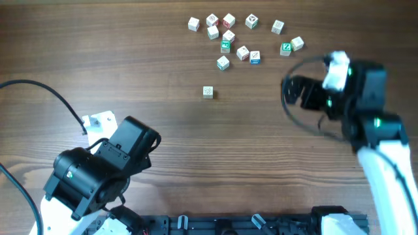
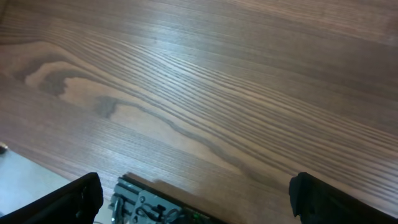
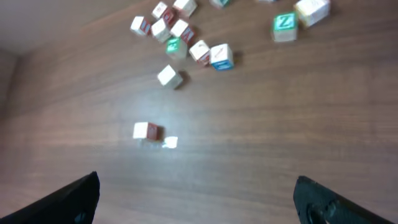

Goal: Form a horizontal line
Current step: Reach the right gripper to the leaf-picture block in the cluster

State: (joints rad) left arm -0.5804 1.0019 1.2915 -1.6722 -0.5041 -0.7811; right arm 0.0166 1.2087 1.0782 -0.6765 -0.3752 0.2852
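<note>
The blue-edged cube (image 1: 255, 57) (image 3: 221, 56) is lower down, outward and to the left in the overhead view. My right gripper should reach there next and lower its open fingers around the cube.
No row of three cubes shows; the small whitish alphabet cubes lie scattered at the far side of the table. One faint-marked cube (image 1: 208, 92) sits alone nearer the middle and also shows in the right wrist view (image 3: 148, 131). A red-marked cube (image 1: 243, 53) and a blue-edged cube (image 1: 255, 57) lie side by side in the cluster, as in the right wrist view (image 3: 200, 51) (image 3: 221, 56). My right gripper (image 1: 297, 91) (image 3: 199, 202) is open and empty, right of the lone cube. My left gripper (image 2: 196, 199) is open and empty over bare wood.
Several more cubes lie at the back, among them a green Z cube (image 1: 286, 48) (image 3: 284, 26), a green-print cube (image 1: 226, 45) and a plain cube (image 1: 223, 62). A black rail (image 1: 248, 223) runs along the front edge. The left arm's cable (image 1: 46, 91) loops at the left.
</note>
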